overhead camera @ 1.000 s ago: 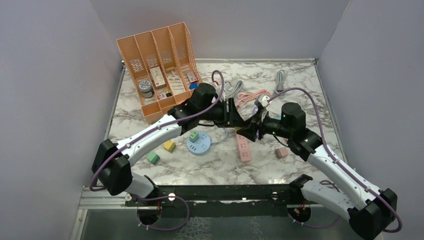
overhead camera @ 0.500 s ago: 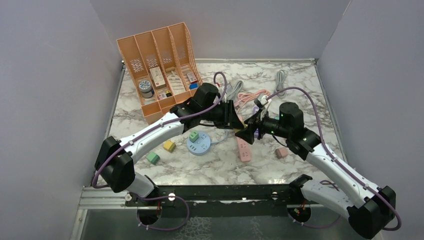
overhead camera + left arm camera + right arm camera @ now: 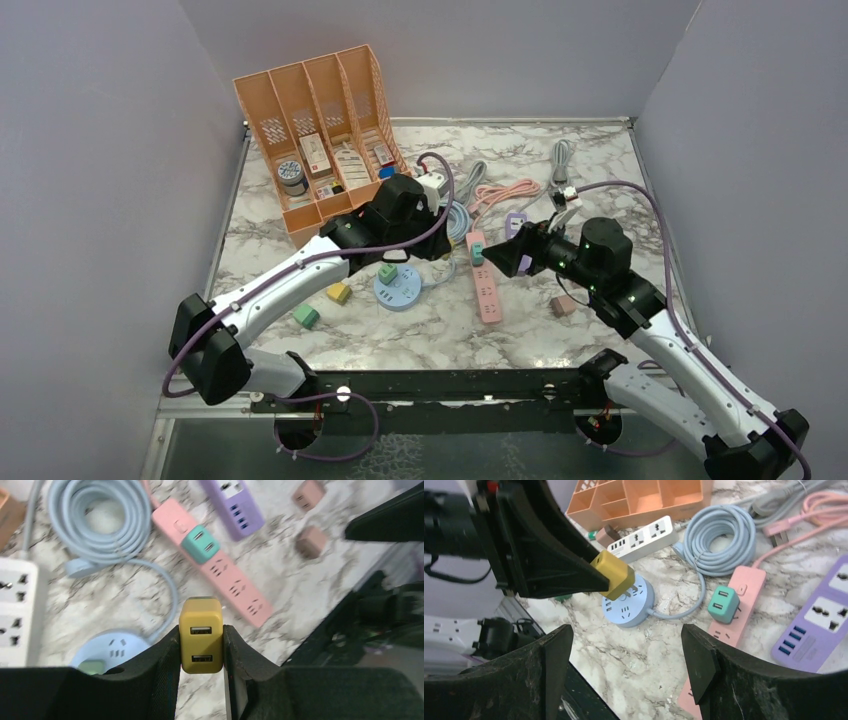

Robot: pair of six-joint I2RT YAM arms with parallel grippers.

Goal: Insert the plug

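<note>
My left gripper is to go back and down next, onto the blue socket's free side (image 3: 411,296), below and back of it. A green plug fills the other side.
A yellow plug (image 3: 201,635) with two USB ports on its face is pinched between the fingers of my left gripper (image 3: 201,630), which is shut on it above the marble. In the right wrist view the yellow plug (image 3: 613,574) hangs over the round blue socket hub (image 3: 629,607). My right gripper (image 3: 624,645) stands wide open and empty, apart from the plug, and sits in the top view (image 3: 497,258) beside the pink power strip (image 3: 485,285). A teal plug (image 3: 200,543) is seated in that pink strip (image 3: 225,575).
A purple strip (image 3: 819,625), a white strip (image 3: 641,539) and a coiled blue cable (image 3: 724,535) lie behind. An orange organiser (image 3: 315,130) stands at the back left. Loose plugs lie on the marble: yellow (image 3: 338,291), green (image 3: 306,316), brownish pink (image 3: 563,305).
The two grippers met over the pink strip. The left shut on the yellow plug and carried it left, the right opened and drew back to the right.
</note>
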